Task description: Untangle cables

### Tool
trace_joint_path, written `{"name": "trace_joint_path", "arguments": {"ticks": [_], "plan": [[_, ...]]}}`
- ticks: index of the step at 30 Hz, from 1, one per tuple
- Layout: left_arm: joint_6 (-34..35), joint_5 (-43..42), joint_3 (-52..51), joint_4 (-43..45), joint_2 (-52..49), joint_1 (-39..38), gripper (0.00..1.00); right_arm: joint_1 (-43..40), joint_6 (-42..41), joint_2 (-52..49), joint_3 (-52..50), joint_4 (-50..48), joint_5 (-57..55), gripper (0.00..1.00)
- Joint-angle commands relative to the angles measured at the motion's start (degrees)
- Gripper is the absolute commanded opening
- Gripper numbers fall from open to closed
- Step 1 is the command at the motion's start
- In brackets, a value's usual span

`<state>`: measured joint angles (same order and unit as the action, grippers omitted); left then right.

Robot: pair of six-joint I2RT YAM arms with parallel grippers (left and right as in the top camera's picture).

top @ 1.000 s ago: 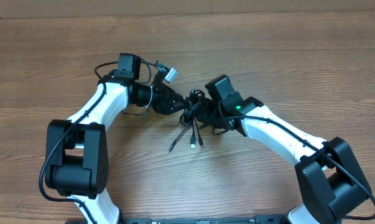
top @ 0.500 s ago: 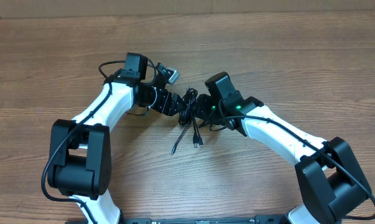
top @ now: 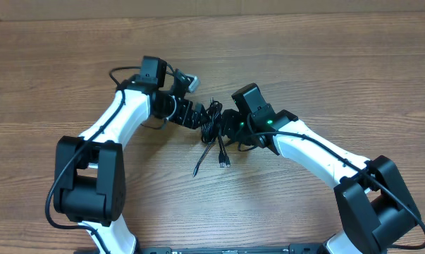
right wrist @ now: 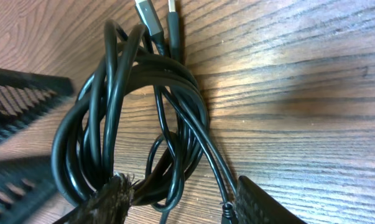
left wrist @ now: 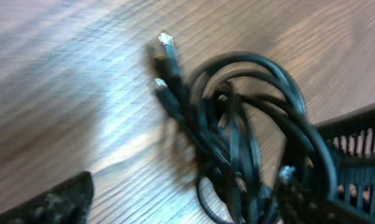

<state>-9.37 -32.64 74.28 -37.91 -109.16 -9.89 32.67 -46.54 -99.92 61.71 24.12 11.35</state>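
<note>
My left gripper will next ease clear and then move across over the heap of cables, because the loops lie by one finger, away from the middle of my open fingers.
The cables (top: 214, 127) are a bunch of thin black loops lying on the wood between my two grippers, with plug ends (top: 223, 162) trailing toward the front. My left gripper (top: 200, 118) stands open at the bunch's left side. In the left wrist view its jaws (left wrist: 181, 211) are spread wide, and the cables (left wrist: 249, 124) lie loose by the right finger (left wrist: 305, 199). My right gripper (top: 228, 127) is at the bunch's right side. In the right wrist view, strands of the cables (right wrist: 131, 106) run loosely through its gripper (right wrist: 184, 202), whose jaws stand apart and open.
The wooden table (top: 325, 70) spreads all round. The right gripper's ribbed fingers (left wrist: 355, 143) show at the right of the left wrist view. The left gripper's ribbed fingers (right wrist: 19, 99) show at the left of the right wrist view. Each arm's own thicker wire (top: 120, 74) loops nearby.
Both grippers have opened wider and let the bunch go. The left gripper has drawn back slightly to the left. The cables have barely shifted.
</note>
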Motion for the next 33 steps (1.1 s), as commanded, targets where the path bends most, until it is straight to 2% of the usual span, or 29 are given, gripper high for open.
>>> {"name": "trace_joint_path", "arguments": {"ticks": [1,5,7,9,12,14,19,23,28,31,33], "plan": [[3.8,3.8,2.3,-0.9,0.5,2.8,0.98,0.2,-0.1,-0.1,1.2,0.2,-0.8,0.54],[2.7,-0.6,2.3,-1.0,0.5,3.9,0.97,0.2,-0.5,-0.1,1.2,0.2,-0.9,0.54],[1.1,-3.1,2.3,-1.2,0.5,4.3,0.97,0.2,-4.6,-0.1,1.2,1.0,-2.1,0.54],[-2.9,-9.0,2.3,-1.5,0.5,4.3,1.0,0.2,-4.7,-0.1,1.2,1.4,-2.4,0.54],[-12.4,-19.9,2.3,-3.8,0.5,4.2,1.0,-0.6,-4.7,-0.1,1.2,3.0,-2.7,0.55],[-15.2,-21.9,2.3,-4.9,0.5,3.8,1.0,-1.6,-5.0,-0.1,1.2,4.4,-3.5,0.56],[-15.1,-15.5,2.3,-4.3,0.5,1.6,1.0,-5.0,-5.9,-0.1,1.2,9.2,-4.9,0.61],[-11.0,-10.0,2.3,-2.3,0.5,-1.1,1.0,-7.9,-5.7,-0.1,1.2,11.7,-4.9,0.64],[-2.3,1.1,2.3,0.3,0.5,-4.5,1.0,-9.1,-4.2,-0.1,1.2,13.0,-4.9,0.67],[-1.1,3.6,2.3,0.5,0.5,-6.5,1.0,-9.1,-4.2,-0.1,1.2,13.1,-4.9,0.67],[-1.0,5.4,2.3,0.5,0.5,-7.6,0.96,-9.1,-4.2,-0.1,1.2,13.1,-4.9,0.68]]}}
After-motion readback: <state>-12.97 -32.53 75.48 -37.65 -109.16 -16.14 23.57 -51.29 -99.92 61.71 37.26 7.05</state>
